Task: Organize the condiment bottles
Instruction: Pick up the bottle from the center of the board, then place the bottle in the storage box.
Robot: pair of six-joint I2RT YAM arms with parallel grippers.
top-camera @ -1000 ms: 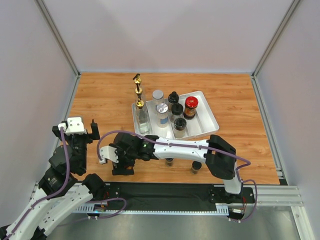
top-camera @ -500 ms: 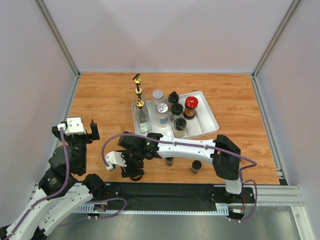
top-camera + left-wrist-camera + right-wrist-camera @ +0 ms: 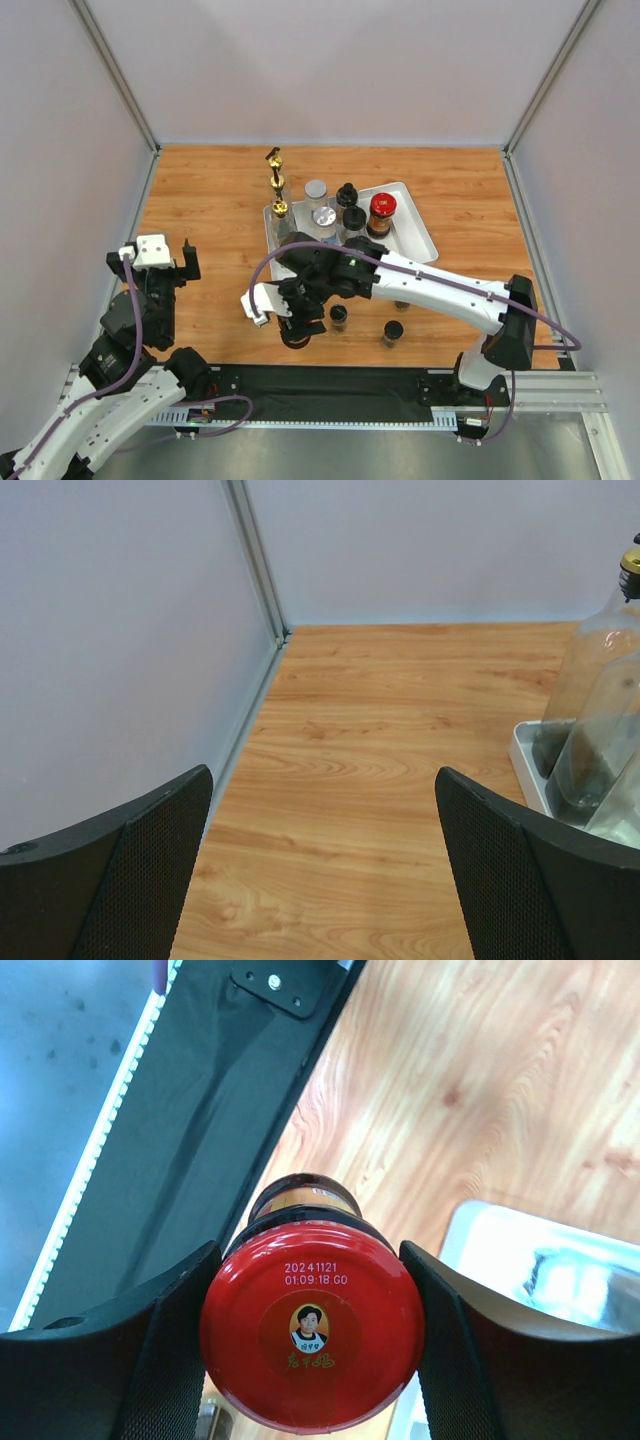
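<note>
Another red-lidded jar stands in the tray (image 3: 425,240), so the robot's right gripper needs to move outward next, then down to the tray's bottom on the near side of that jar, and release.
My right gripper (image 3: 305,1260) is shut on a red-lidded dark jar (image 3: 312,1338), gripping its lid from both sides, over the table's near edge. From above, this gripper (image 3: 295,320) hides most of the jar. The white tray (image 3: 425,240) holds another red-lidded jar (image 3: 381,212), gold-spouted clear bottles (image 3: 275,185), silver-lidded jars (image 3: 323,217) and black-capped jars (image 3: 347,196). Three small black-capped jars (image 3: 339,316) (image 3: 392,331) stand on the wood near the front, one mostly hidden by the right arm. My left gripper (image 3: 325,780) is open and holds nothing, off to the left (image 3: 170,262).
A black mat (image 3: 340,385) runs along the near edge under the arm bases. Grey walls enclose the table on the left, back and right. In the left wrist view a clear bottle (image 3: 590,700) stands in the tray's corner (image 3: 525,765).
The right arm has swung rightward from the left front toward the tray's near side, carrying the red-lidded jar along. The left arm has stayed still.
</note>
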